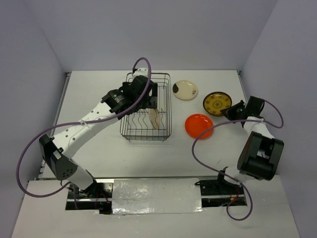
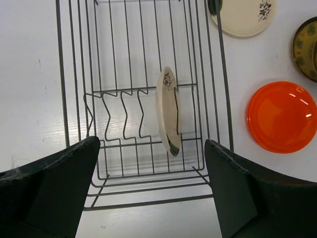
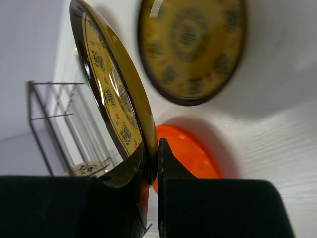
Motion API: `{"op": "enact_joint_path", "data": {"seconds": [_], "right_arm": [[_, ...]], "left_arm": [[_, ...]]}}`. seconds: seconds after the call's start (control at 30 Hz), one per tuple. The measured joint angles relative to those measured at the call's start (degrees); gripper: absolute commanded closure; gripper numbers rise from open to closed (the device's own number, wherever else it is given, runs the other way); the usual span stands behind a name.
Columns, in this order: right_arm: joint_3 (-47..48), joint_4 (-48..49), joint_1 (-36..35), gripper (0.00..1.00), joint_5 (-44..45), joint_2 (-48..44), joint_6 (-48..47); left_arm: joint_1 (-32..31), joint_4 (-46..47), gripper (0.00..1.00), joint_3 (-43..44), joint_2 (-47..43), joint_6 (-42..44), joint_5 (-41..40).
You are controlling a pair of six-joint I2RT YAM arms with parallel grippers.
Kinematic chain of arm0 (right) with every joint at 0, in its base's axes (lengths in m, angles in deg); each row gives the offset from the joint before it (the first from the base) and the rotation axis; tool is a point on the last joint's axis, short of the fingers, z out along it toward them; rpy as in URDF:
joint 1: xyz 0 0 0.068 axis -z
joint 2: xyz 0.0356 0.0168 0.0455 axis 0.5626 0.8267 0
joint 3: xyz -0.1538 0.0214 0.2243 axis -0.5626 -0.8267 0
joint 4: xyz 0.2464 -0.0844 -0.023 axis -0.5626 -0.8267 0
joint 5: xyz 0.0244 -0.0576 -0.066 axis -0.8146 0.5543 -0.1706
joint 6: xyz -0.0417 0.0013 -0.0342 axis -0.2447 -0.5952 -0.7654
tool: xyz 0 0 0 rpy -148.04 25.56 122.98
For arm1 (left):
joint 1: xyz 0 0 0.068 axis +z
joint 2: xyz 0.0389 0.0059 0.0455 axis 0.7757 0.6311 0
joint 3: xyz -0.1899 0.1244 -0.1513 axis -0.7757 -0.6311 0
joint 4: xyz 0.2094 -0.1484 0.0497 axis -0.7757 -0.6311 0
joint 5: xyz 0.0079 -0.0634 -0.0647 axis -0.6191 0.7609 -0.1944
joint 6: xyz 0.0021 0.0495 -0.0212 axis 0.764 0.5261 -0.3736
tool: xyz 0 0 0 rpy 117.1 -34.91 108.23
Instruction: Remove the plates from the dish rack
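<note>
The cream plate is standing on edge in the rack (image 1: 170, 106). I will next move my open left gripper to the right in the top view and down, with its fingers on both sides of the cream plate's upper rim.
The wire dish rack (image 1: 170, 106) holds one cream plate (image 1: 154, 119) standing on edge between its prongs. My left gripper (image 1: 148, 102) hovers over the rack, and in its wrist view it (image 2: 153, 198) is open and empty, the cream plate (image 2: 168, 111) ahead of it. My right gripper (image 3: 156, 153) is shut on the rim of a dark brown plate with yellow pattern (image 3: 111, 94), held tilted with its face upward above the table. In the top view that gripper (image 1: 232, 112) is to the right of the plates on the table.
Three plates lie flat to the right of the rack: a cream one with a dark blotch (image 1: 185, 89), a dark brown patterned one (image 1: 217, 103) and an orange one (image 1: 199, 125). Walls close in the table on three sides.
</note>
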Motion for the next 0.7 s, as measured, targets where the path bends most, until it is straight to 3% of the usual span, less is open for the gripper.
{"op": "enact_joint_path", "data": {"seconds": [0.1,0.17,0.2,0.23,0.33,0.37,0.7], "right_arm": [[2.05,-2.62,0.68,0.96,1.14,6.95,-0.92],[4.04,-3.87,0.68,0.84,1.46,10.19,-1.51],[4.98,-4.31,0.68,0.75,1.64,11.02,-1.73],[6.05,-5.03,0.66,0.46,1.81,11.52,-1.95],[8.63,-5.42,0.66,0.26,2.78,11.43,-2.78],[9.31,-5.49,0.63,0.09,3.39,11.41,-2.93],[13.55,-14.27,-4.74,0.0,15.45,8.94,-7.1]], "left_arm": [[-0.61,-0.48,0.01,0.04,1.81,0.04,-0.68],[-0.7,-0.61,0.01,0.04,2.56,0.11,-0.72],[-0.79,-0.59,0.01,0.0,2.73,0.17,-0.72],[-0.83,-0.52,0.0,-0.07,2.75,0.26,-0.79],[-0.92,-0.48,0.0,-0.39,2.75,0.35,-1.03],[-0.92,-0.39,0.0,-0.55,2.75,0.48,-1.03],[-1.05,-0.59,0.01,-0.57,6.16,1.11,-1.16]]}}
